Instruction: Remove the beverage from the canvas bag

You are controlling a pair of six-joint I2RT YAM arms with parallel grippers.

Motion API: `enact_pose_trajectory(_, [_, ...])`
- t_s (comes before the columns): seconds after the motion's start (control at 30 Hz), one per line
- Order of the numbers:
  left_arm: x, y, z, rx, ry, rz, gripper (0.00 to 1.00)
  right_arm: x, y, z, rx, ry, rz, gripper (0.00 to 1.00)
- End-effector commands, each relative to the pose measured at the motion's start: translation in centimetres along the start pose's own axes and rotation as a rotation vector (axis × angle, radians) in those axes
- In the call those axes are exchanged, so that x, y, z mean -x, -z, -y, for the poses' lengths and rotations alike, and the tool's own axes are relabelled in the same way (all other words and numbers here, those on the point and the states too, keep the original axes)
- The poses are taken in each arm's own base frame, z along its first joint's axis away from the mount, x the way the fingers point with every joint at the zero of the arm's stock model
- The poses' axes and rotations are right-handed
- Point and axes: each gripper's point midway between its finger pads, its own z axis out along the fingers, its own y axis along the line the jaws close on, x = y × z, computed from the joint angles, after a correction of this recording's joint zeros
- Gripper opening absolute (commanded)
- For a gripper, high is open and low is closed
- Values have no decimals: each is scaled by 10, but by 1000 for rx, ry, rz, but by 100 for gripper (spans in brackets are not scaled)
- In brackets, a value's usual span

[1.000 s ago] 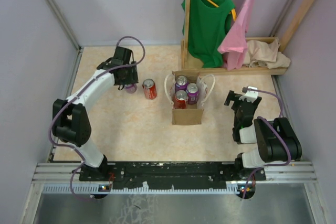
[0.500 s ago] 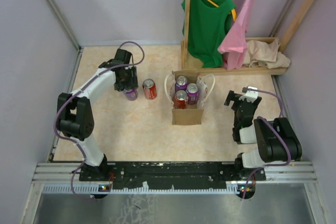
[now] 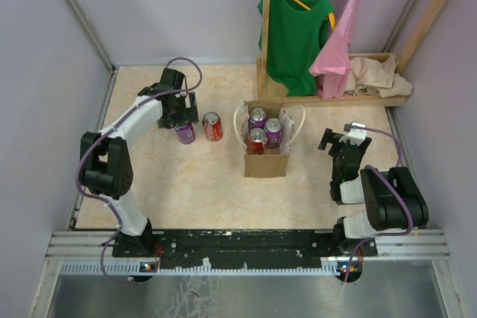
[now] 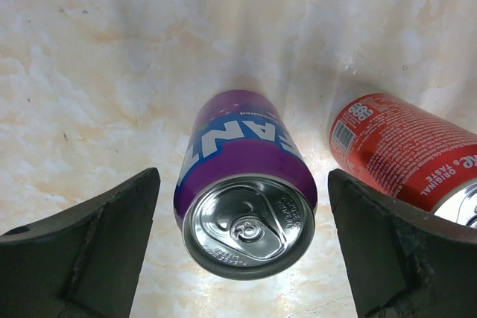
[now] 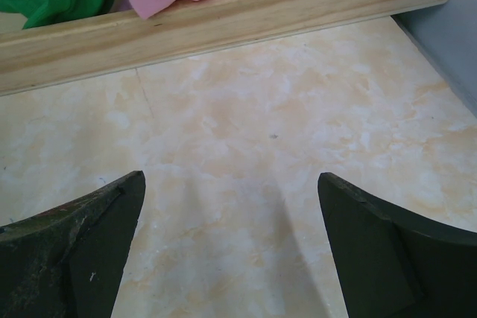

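Observation:
Next, I lift my left gripper, bring it across and down onto the bag's red can (image 3: 256, 138), since that stands to its right in the top view.
The tan-brown canvas bag (image 3: 266, 163) with white loop handles stands open at the table's middle. It holds two purple cans (image 3: 258, 117) and a red can (image 3: 256, 141). Left of it, a purple can (image 3: 185, 133) and a red can (image 3: 212, 126) stand on the table. My left gripper (image 3: 179, 115) is open just behind the purple can. In the left wrist view the purple can (image 4: 246, 206) stands upright between the spread fingers of the gripper (image 4: 242, 184), touching neither, with the red can (image 4: 406, 158) to its right. My right gripper (image 3: 335, 141) is open and empty, right of the bag.
A wooden rack (image 3: 335, 98) with a green shirt (image 3: 294, 31) and a pink garment (image 3: 339, 42) stands behind the bag, a beige cloth (image 3: 380, 76) on its base. The right wrist view shows the rack's base rail (image 5: 223, 24) ahead of the right gripper (image 5: 229, 184). Walls enclose the table.
The left gripper has let go of the purple can beside the red can and drawn back from it. The right arm has not moved.

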Motion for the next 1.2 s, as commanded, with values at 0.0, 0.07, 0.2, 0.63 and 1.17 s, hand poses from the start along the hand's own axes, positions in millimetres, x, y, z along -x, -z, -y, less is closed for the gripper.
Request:
enact_pose_trajectory(0.0, [21,8,3,-21,23,52,99,25,-8,-2,-6,-17,83,99])
enact_pose_trajectory(0.07, [25,11,3,-21,24,63,99,25,-8,-2,-6,-17,83,99])
enact_pose_trajectory(0.2, [41,32,4,-30,43,121,99,25,-8,-2,-5,-18,84,99])
enact_pose_trajectory(0.63, [96,213,70,-515,-84,507,100,25,-8,-2,-6,-17,83,99])
enact_pose_trajectory(1.17, [-3,258,268,-620,-669,498,99,25,-8,-2,-6,-17,83,99])
